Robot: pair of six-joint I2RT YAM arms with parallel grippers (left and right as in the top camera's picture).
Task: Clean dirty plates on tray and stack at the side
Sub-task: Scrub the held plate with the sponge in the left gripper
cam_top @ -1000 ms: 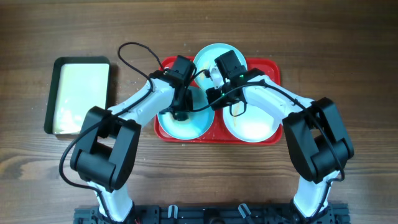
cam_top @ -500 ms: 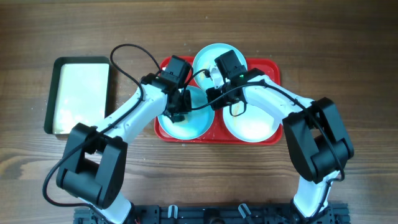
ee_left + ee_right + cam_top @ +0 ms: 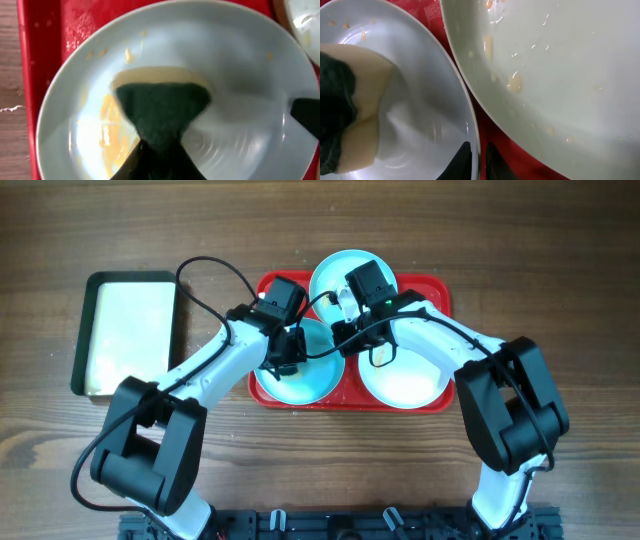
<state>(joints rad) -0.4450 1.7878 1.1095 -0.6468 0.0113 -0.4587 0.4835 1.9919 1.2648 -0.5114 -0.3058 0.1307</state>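
My right gripper carries the blue plate up, across and down to release next, since the clear tabletop past the tray (image 3: 511, 288) lies to the gripper's right in the overhead view.
The red tray (image 3: 440, 290) holds three plates. On the front-left pale blue plate (image 3: 312, 383), smeared with yellow (image 3: 107, 125), my left gripper (image 3: 160, 146) is shut on a dark green sponge with a yellow layer (image 3: 160, 102) that rests on the plate's middle. My right gripper (image 3: 477, 156) is shut on that same plate's rim (image 3: 470, 125), one finger inside and one outside. To the right lies a white plate (image 3: 560, 65) with yellow specks, and a second pale blue plate (image 3: 335, 275) sits at the back.
A smaller dark-rimmed cream tray (image 3: 128, 330) lies on the wooden table to the left of the red tray. Both arms cross over the red tray's middle, and a black cable loops above the left arm (image 3: 215, 270).
My left gripper has moved the sponge over the front-left plate, and the left arm's elbow has swung to the left. The right arm has stayed put.
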